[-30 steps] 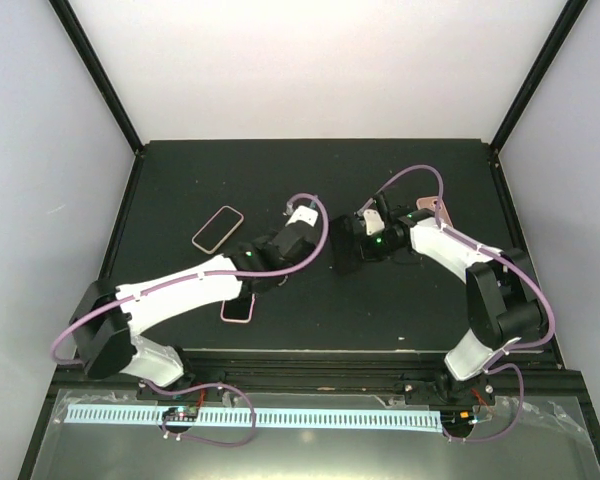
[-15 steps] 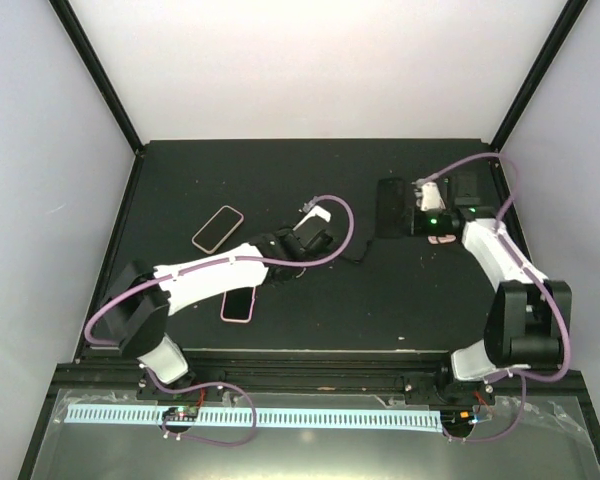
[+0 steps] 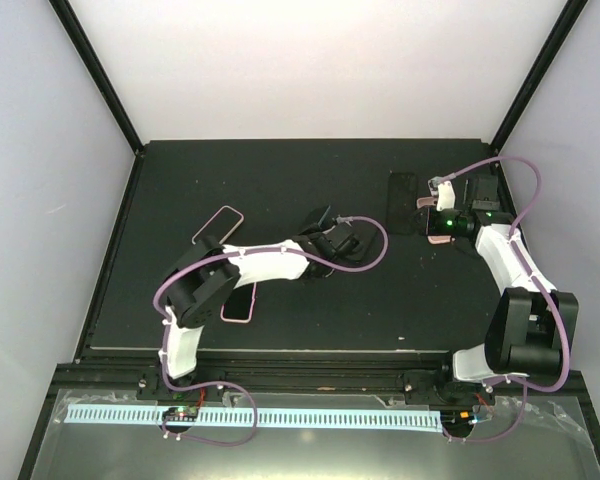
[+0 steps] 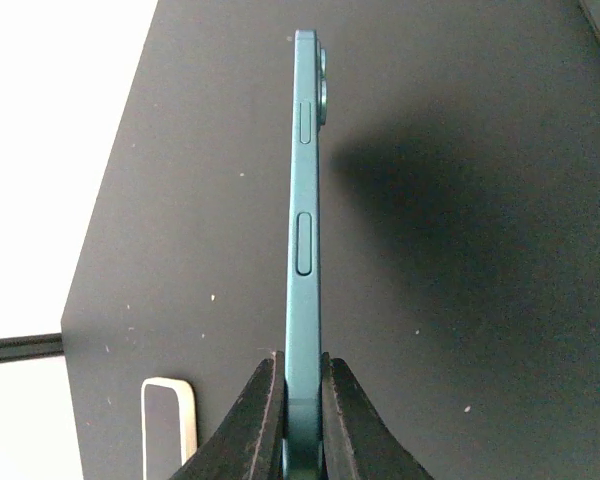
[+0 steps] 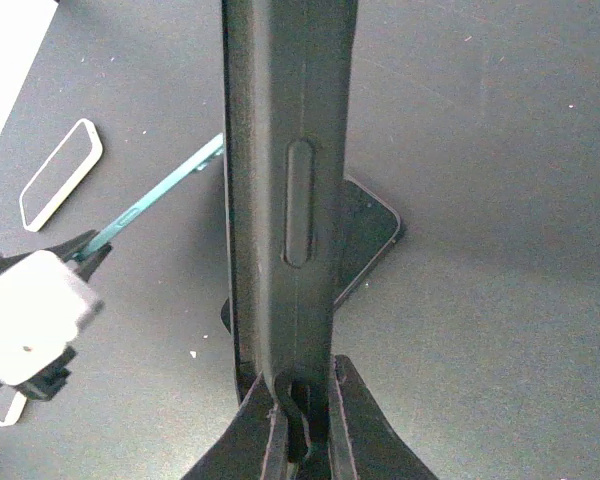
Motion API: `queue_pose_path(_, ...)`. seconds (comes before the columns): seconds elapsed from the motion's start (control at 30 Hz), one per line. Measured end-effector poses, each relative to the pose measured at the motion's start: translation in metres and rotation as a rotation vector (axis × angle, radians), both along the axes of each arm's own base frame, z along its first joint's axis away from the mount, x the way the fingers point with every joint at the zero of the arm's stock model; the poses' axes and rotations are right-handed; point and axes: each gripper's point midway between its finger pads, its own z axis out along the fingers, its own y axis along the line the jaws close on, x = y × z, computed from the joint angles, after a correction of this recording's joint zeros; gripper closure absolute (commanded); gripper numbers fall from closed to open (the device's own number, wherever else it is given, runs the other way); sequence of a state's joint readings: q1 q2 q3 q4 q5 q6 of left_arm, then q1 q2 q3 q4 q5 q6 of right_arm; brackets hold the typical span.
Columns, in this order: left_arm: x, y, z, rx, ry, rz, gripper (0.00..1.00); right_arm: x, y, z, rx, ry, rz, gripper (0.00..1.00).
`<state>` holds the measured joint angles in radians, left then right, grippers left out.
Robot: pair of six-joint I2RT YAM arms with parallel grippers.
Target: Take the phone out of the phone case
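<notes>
The teal phone is still in my left gripper. My right gripper should put the black phone case down on the bare tabletop (image 3: 401, 242) beside the dark phone below this gripper and let go of it.
My left gripper (image 3: 335, 235) is at the table's middle, shut on the lower end of a teal phone (image 4: 305, 210). The phone stands edge-on in the left wrist view, bare, its side buttons showing, above the black table. The phone's edge also shows in the right wrist view (image 5: 150, 205). My right gripper (image 3: 435, 215) is at the far right, shut on the end of the black phone case (image 5: 285, 180), which reaches away from the fingers (image 5: 355, 420). In the top view the case (image 3: 405, 200) lies left of that gripper. Phone and case are apart.
A pink-rimmed case (image 3: 217, 228) lies at the left, also in the right wrist view (image 5: 60, 175). Another pink one (image 3: 238, 305) lies partly under my left arm. A pink thing (image 3: 440, 238) lies below my right gripper. A dark phone (image 5: 368, 235) lies flat under the held case.
The two grippers were together at the middle and have parted. My right gripper carried the black case to the far right. My left gripper moved right with the teal phone.
</notes>
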<state>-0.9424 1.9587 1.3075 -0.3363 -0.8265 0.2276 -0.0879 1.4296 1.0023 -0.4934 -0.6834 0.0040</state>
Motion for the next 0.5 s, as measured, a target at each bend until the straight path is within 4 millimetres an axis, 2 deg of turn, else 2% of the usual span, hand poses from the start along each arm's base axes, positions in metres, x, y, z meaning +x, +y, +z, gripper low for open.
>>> queue_pose_path(0.13, 0.006, -0.008, -0.015, 0.055, 0.01, -0.019, 0.97, 0.0, 0.0, 0.001, 0.0, -0.004, 0.003, 0.99)
queue_pose_path(0.27, 0.011, -0.018, -0.016, 0.074, -0.007, -0.026, 0.95, 0.0, 0.0, 0.0, 0.0, -0.003, 0.003, 0.99)
queue_pose_path(0.4, 0.009, -0.026, -0.02, 0.087, -0.016, -0.033, 0.84, -0.001, 0.0, 0.0, 0.0, -0.001, 0.003, 0.99)
queue_pose_path(0.5, 0.009, -0.03, -0.026, 0.098, -0.01, -0.037, 0.81, -0.002, 0.0, -0.002, 0.0, 0.003, 0.002, 0.99)
